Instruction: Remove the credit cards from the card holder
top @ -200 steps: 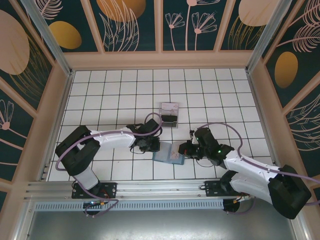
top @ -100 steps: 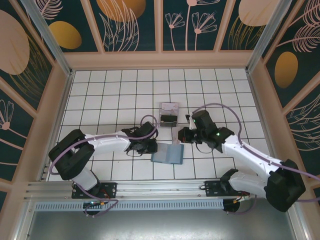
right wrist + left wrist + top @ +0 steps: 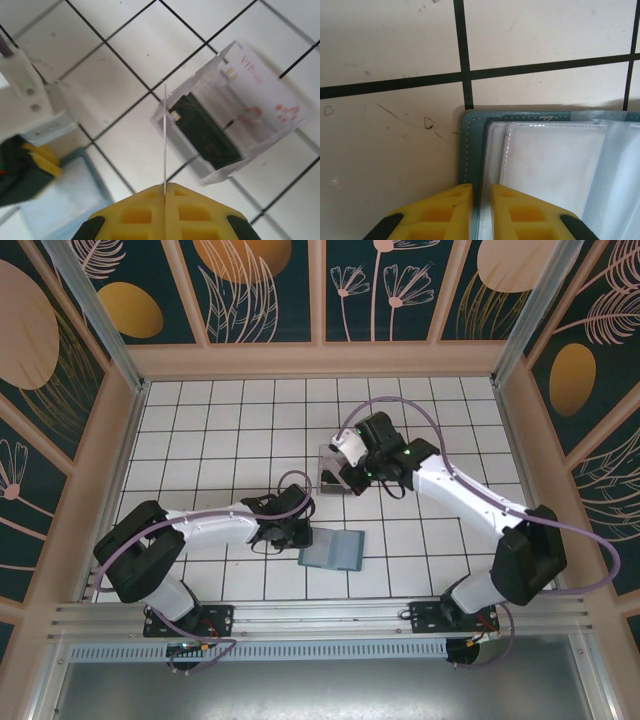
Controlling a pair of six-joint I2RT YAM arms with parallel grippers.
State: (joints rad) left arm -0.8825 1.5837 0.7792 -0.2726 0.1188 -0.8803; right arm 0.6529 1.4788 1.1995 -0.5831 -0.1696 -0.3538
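Note:
Next, my right gripper turns, moves outward over the stand's far section [image 3: 332,454] [image 3: 257,95] and lowers to release my card. A pale card with red print already stands there.
The teal card holder [image 3: 335,550] lies open on the tiled floor, its clear pockets [image 3: 550,160] facing up. My left gripper [image 3: 481,200] is shut on its left teal edge [image 3: 470,145]; from above, the left gripper [image 3: 300,533] sits at the holder's left side. My right gripper [image 3: 165,192] is shut on a pale credit card [image 3: 165,140], seen edge-on as a thin white line. It hangs over the near-left corner of the clear plastic stand [image 3: 240,105]. A dark credit card [image 3: 205,132] stands in that stand. From above, the right gripper [image 3: 345,468] hovers over the stand [image 3: 327,478].
The card holder [image 3: 65,200] and the left gripper's yellow fingers [image 3: 42,157] show low left in the right wrist view. Wooden-framed walls [image 3: 320,360] ring the tiled floor. Open tiles stretch behind and to both sides of the stand.
My right arm has swung from beside the card holder back and left to above the clear stand, carrying the pale card. The left gripper has stayed at the holder's edge.

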